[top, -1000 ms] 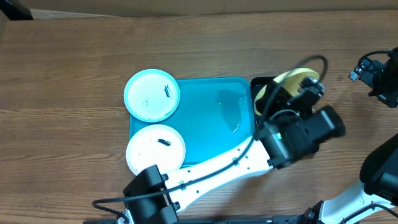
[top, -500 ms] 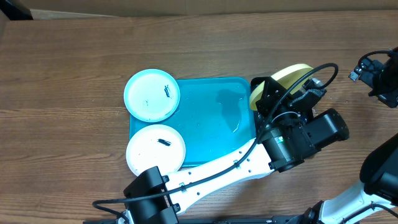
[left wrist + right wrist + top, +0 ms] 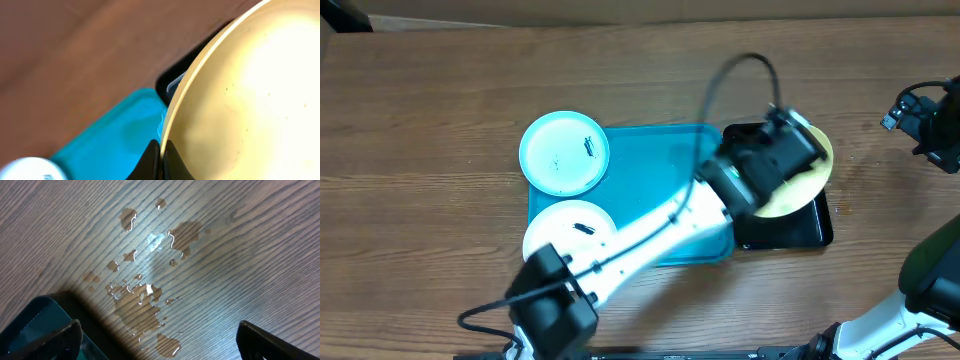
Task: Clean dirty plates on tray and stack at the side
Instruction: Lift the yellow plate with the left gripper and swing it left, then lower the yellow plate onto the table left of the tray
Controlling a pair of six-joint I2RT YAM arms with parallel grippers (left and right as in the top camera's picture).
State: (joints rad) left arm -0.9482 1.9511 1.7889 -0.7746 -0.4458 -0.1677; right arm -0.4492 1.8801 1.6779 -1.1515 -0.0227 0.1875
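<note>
The bare wood beyond the light blue plate is empty, so my left gripper should swing left in the overhead view and down onto it next.
The yellow-green plate (image 3: 807, 183) is pinched at its rim by my left gripper (image 3: 161, 150), which is shut on it and holds it over the black tray. The plate fills the right of the left wrist view (image 3: 250, 100) and carries small dark specks. The light blue plate (image 3: 563, 153) lies on the far left corner of the turquoise tray (image 3: 655, 165), with dark smears. The white plate (image 3: 565, 232) sits at the near left corner, partly under my left arm. My right gripper (image 3: 160, 332) is open and empty above the bare wood at the far right (image 3: 928, 125).
A narrow glossy black tray (image 3: 790, 232) lies right of the turquoise tray, under the held plate. Water pools on the turquoise tray (image 3: 692, 175). Several water puddles (image 3: 150, 290) wet the wood under the right gripper, beside a black tray corner (image 3: 35, 325).
The left wrist has swung round toward the far side, and the yellow-green plate has gone from standing on edge to lying flatter over the black tray. The right arm has not moved.
</note>
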